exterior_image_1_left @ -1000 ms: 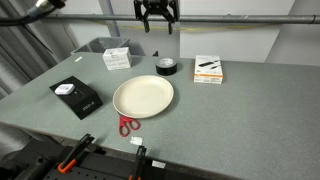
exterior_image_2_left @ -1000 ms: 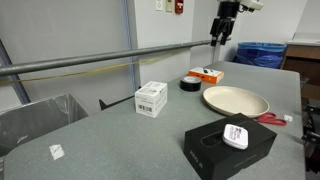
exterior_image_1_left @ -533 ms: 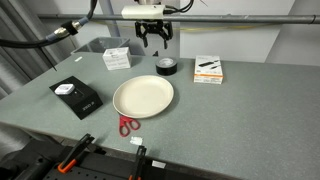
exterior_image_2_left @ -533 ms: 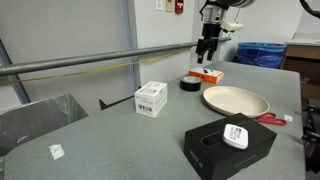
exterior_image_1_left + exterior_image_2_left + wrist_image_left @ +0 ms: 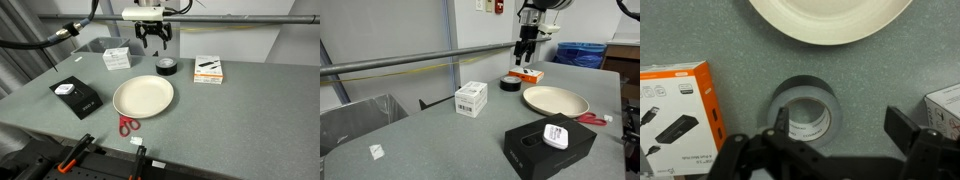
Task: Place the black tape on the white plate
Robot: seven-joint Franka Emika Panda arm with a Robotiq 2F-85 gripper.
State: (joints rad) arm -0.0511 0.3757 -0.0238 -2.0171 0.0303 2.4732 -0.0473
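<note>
My gripper will next lower its open fingers over the black tape's side nearest the white box point(image 5: 833, 121), as the tape is below and its hole has room for one finger.
The black tape point(image 5: 166, 66) is a small roll lying flat on the grey table behind the white plate point(image 5: 143, 97). Both show in the other exterior view, the tape point(image 5: 510, 83) to the left of the plate point(image 5: 555, 100). My gripper point(image 5: 154, 39) hangs open and empty in the air above the tape, slightly to its left; it also shows from the side point(image 5: 526, 52). In the wrist view the tape point(image 5: 804, 105) lies just beneath my open fingers point(image 5: 840, 126), with the plate rim point(image 5: 830, 25) at the top.
An orange-and-white box point(image 5: 208, 68) lies beside the tape. A white box point(image 5: 117, 58) stands near the back. A black square box with a white tin on top point(image 5: 76, 96) and red scissors point(image 5: 127, 125) lie near the plate. A grey bin point(image 5: 355, 118) sits off the table edge.
My gripper came down from high above the table to hover over the tape between one second and half a second ago. It has moved slightly lower since. The tape has not moved.
</note>
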